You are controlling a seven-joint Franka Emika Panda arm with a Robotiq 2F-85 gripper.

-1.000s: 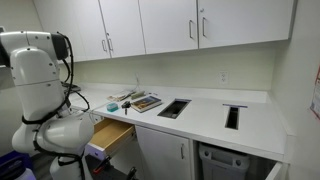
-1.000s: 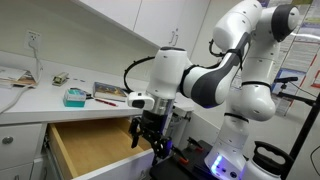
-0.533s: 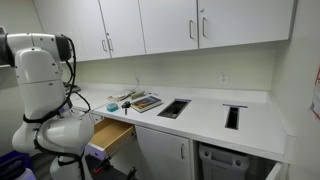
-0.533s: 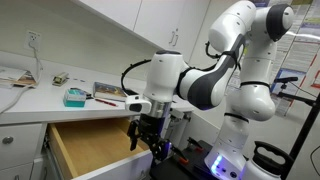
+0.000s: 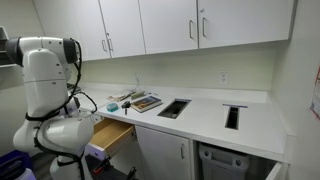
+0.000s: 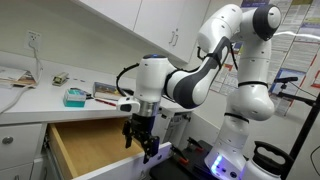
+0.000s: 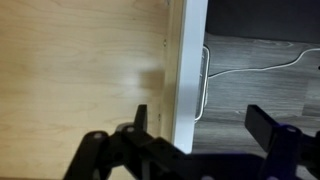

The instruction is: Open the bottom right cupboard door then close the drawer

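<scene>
My gripper shifts slightly toward the drawer's wood interior next and closes on the drawer front's top edge, since that edge sits nearer the gripper's inner finger.
The drawer stands pulled out, showing its pale wood box; it also shows in an exterior view. My gripper is open and straddles the drawer's white front. In the wrist view one finger is over the wood interior and the other is outside, beyond the silver handle, with the gripper gripping nothing. The bottom right cupboard door, white with a vertical silver handle, sits beside the drawer and looks flush with the cabinet.
The counter carries books and small items, a teal box and two rectangular cutouts. A dark open bay lies under the counter's far end. White wall cabinets hang above. The robot base stands beside the drawer.
The arm has swung and my gripper has shifted slightly sideways along the drawer front. The drawer stays open about as far as before.
</scene>
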